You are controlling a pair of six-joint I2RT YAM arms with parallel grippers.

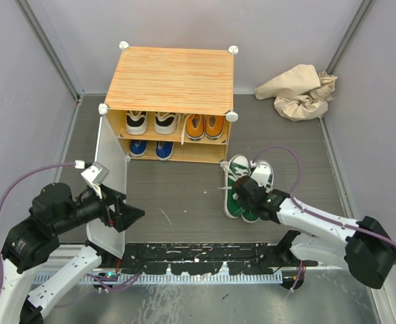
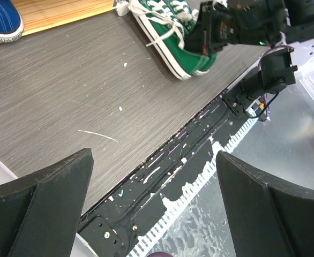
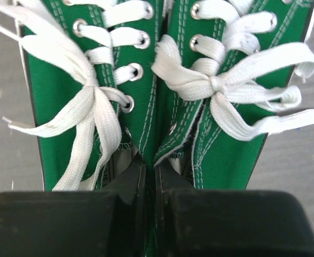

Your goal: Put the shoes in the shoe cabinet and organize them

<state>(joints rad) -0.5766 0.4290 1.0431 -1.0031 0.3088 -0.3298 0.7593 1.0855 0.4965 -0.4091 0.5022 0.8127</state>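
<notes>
The blue shoes leave room. My right gripper will next move outward and to the left in the top view to let go of the shoes' collars at the lower shelf's empty end (image 1: 201,153).
The shoe cabinet (image 1: 171,71) stands at the back with its white door (image 1: 110,182) swung open to the left. White-and-black shoes (image 1: 151,122) and orange shoes (image 1: 205,126) sit on its upper shelf, blue shoes (image 1: 151,148) on the lower one. The green pair (image 1: 246,183) is held up off the floor, right of the cabinet. My right gripper (image 1: 252,194) is shut on the inner collars of both green shoes (image 3: 157,134), one finger inside each shoe. My left gripper (image 1: 120,210) is open and empty by the door's near edge; its fingers (image 2: 39,203) frame the table's front edge.
A crumpled beige cloth (image 1: 299,91) lies at the back right by the wall. Grey walls enclose the floor on three sides. A black strip (image 1: 205,260) with white marks runs along the near edge between the arm bases.
</notes>
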